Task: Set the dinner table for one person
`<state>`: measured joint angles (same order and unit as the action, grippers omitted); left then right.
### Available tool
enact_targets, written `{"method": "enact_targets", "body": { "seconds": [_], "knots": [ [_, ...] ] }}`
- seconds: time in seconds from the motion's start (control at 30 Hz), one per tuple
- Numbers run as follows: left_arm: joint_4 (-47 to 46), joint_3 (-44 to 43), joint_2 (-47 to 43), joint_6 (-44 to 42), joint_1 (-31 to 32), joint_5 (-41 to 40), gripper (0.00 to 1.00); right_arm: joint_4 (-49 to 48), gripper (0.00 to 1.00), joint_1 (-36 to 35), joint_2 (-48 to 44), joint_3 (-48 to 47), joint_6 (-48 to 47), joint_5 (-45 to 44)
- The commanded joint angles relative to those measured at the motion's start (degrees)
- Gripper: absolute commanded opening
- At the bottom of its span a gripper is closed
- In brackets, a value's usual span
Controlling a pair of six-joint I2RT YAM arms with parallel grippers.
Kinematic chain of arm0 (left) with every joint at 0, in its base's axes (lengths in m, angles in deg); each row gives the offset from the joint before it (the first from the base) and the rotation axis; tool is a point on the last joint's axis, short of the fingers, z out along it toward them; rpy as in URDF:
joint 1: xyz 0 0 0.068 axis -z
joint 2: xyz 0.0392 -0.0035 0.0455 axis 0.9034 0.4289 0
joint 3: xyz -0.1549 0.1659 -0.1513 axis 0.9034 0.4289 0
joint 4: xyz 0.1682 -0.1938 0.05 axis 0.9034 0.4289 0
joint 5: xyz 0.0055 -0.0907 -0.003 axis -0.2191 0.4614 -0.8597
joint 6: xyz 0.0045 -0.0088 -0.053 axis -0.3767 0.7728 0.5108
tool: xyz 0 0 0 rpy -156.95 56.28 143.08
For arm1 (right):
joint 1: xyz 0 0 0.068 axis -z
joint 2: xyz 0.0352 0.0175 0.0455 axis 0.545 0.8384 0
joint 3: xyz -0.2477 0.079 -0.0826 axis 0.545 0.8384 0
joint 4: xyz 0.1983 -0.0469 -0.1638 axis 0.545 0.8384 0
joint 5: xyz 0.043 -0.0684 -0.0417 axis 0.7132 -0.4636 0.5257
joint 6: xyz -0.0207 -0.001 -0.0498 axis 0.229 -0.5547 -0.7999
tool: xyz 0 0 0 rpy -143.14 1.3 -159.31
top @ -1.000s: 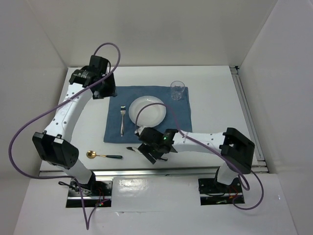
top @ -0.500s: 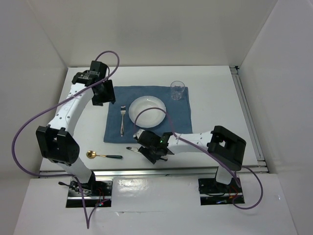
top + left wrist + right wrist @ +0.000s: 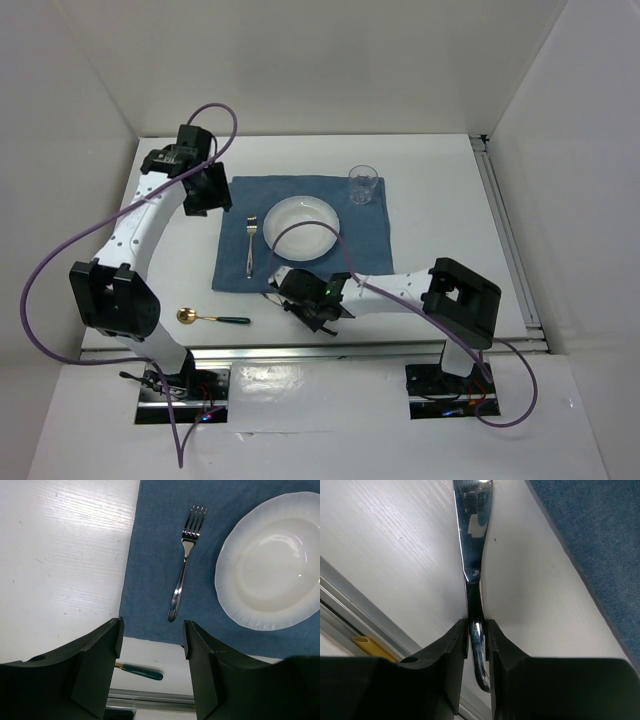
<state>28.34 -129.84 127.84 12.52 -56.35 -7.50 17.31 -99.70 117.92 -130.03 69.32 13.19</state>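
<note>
The right gripper lifts, turns and lowers the knife [image 3: 472, 545] onto the bare mat beside the plate next, as that spot lies outward, to the right in the top view.
The white dinner table [image 3: 430, 200] carries a blue-grey mat [image 3: 370, 235] with a white plate [image 3: 301, 227], a fork [image 3: 250, 245] to its left and a glass [image 3: 363, 185] at the far right corner. My right gripper [image 3: 303, 300] is low at the mat's near edge. In the right wrist view it [image 3: 477, 627] is shut on the handle of a steel knife [image 3: 472, 545], whose blade points away over the table. My left gripper [image 3: 212, 190] hovers open and empty at the mat's far left; its wrist view [image 3: 151, 635] shows the fork [image 3: 183, 565] and plate [image 3: 270, 562].
A gold spoon with a dark green handle [image 3: 210, 318] lies on the table near the front edge, left of the mat; its handle shows in the left wrist view [image 3: 142, 671]. An aluminium rail [image 3: 365, 625] runs along the near edge, another along the right edge [image 3: 505, 240].
My right gripper has slid left along the knife and closed on its handle. My left gripper has shifted slightly left, off the mat's corner.
</note>
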Motion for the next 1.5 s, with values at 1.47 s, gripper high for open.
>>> {"method": "enact_targets", "body": {
  "seconds": [1.47],
  "knots": [
    [-2.9, 3.1, -7.2, 2.3, -5.0, 3.4, 0.66, 15.4, 0.23, 19.2, -15.7, -15.2, 10.0, -8.7]
  ]
}}
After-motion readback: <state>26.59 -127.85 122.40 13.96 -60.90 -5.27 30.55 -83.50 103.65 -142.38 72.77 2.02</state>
